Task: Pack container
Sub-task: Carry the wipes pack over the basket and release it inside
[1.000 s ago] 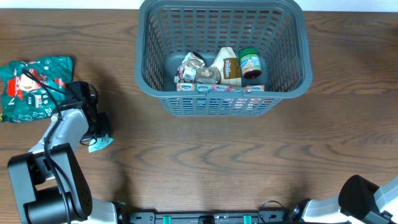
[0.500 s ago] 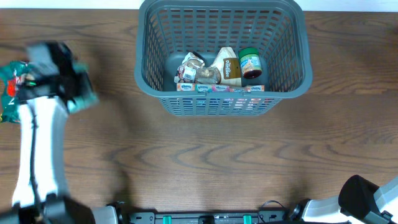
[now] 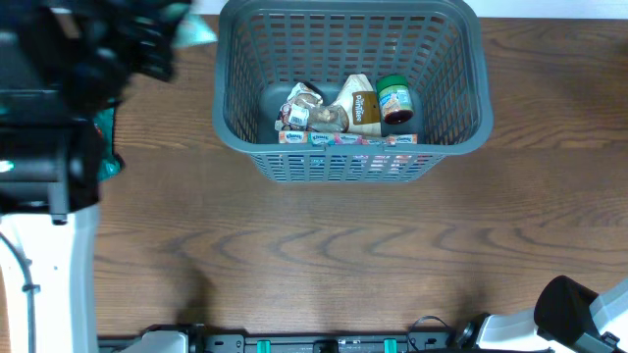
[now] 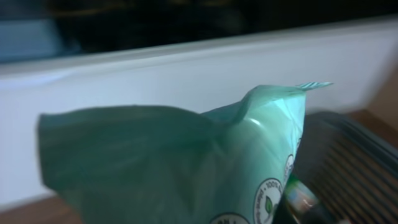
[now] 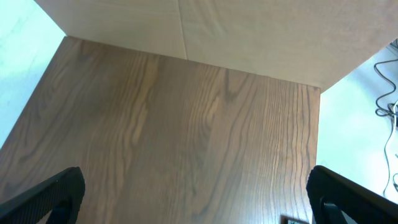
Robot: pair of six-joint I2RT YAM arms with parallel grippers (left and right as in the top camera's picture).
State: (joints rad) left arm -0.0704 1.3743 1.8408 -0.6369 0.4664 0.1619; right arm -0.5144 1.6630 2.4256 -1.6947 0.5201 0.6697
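Note:
My left gripper carries the teal pouch past the container's rim next, then down over the small packets and brown pouch.
The dark grey container (image 3: 461,118) stands at the back middle of the table. It holds a green-lidded jar (image 3: 395,98), a brown pouch (image 3: 361,104), small packets (image 3: 308,111) and a flat box (image 3: 348,139). My left gripper (image 3: 169,29) is raised high and blurred, just left of the container's back-left corner. It is shut on a small teal pouch (image 3: 197,29). That pouch fills the left wrist view (image 4: 186,162), with the container's rim (image 4: 354,149) at its right. My right gripper (image 5: 198,202) is open and empty over bare table; its arm sits at the front right (image 3: 579,314).
A large green snack bag (image 3: 105,147) lies at the left, mostly hidden under my left arm. A white wall (image 4: 155,68) runs behind the table. Wood tabletop (image 3: 324,245) stretches in front of the container.
My left arm has lifted the teal pouch off the table at the left and carried it up and back, toward the container's back-left corner. The right arm has not moved.

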